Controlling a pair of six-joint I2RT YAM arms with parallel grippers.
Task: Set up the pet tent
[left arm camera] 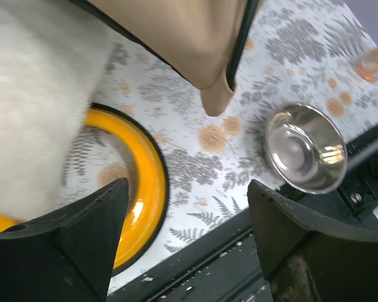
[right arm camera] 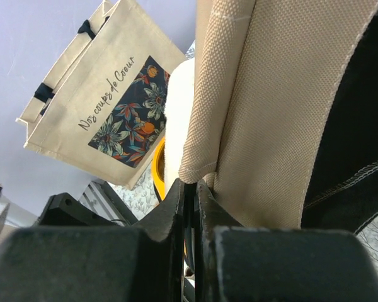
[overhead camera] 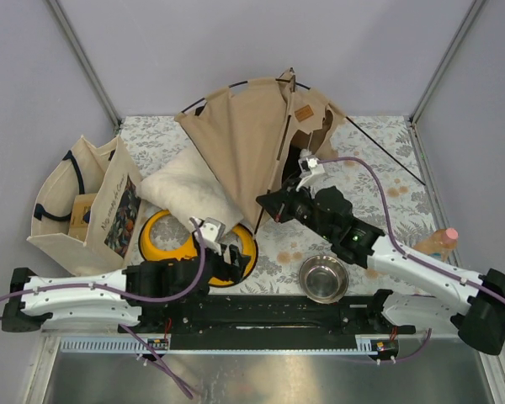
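I will lift my left gripper outward from over the yellow dish next and bring it onto the thin black pole just below the canvas sleeve.
The tan pet tent (overhead camera: 252, 135) leans half-raised at the back middle, with a brown label (overhead camera: 303, 114) near its peak and thin black poles along its edges. My right gripper (overhead camera: 263, 204) is at the tent's lower front corner. In the right wrist view it (right arm camera: 190, 184) is shut on a thin black pole that comes out of the canvas sleeve (right arm camera: 205, 126). My left gripper (overhead camera: 234, 255) hovers open over the yellow dish. In the left wrist view nothing lies between its fingers (left arm camera: 107, 214), and the tent's corner (left arm camera: 217, 94) hangs above and apart from them.
A white fluffy cushion (overhead camera: 189, 189) lies left of the tent, partly over a yellow dish (overhead camera: 164, 231). A printed tote bag (overhead camera: 84, 202) stands at far left. A steel bowl (overhead camera: 323, 278) sits near the front edge. A bottle (overhead camera: 438, 244) stands at the right.
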